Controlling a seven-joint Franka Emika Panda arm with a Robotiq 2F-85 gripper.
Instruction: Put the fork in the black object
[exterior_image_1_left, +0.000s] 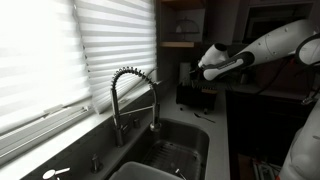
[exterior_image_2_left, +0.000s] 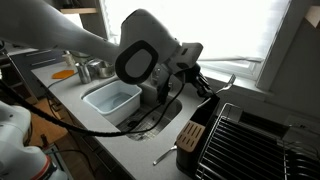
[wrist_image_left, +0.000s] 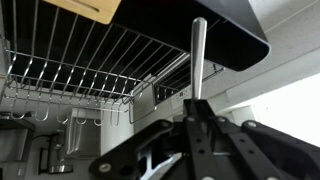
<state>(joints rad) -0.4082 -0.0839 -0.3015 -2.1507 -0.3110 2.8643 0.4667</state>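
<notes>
The fork's far end still shows outside, over the edge of the black holder, so the robot's gripper next needs to lower toward the holder beside the wooden piece, turning slightly.
In the wrist view my gripper (wrist_image_left: 195, 128) is shut on the fork (wrist_image_left: 198, 65), a thin silvery metal shaft that sticks straight out from between the fingers. Its far end reaches the edge of the black object (wrist_image_left: 215, 25). In both exterior views the gripper (exterior_image_1_left: 192, 73) (exterior_image_2_left: 200, 84) hangs a little above the counter beside the sink. The black object is a box-shaped holder (exterior_image_2_left: 192, 136) at the end of the dish rack, and it also shows as a dark block (exterior_image_1_left: 196, 96) under the gripper. The fork is plain to see in the second exterior view, its tines sticking up beside the gripper.
A wire dish rack (exterior_image_2_left: 250, 140) (wrist_image_left: 80, 60) stands next to the holder. The coiled-spring faucet (exterior_image_1_left: 135, 95) rises over the sink (exterior_image_1_left: 175, 150), which holds a white tub (exterior_image_2_left: 112, 98). A wooden piece (wrist_image_left: 90, 8) lies on the holder. A pale utensil (exterior_image_2_left: 165, 157) lies on the counter.
</notes>
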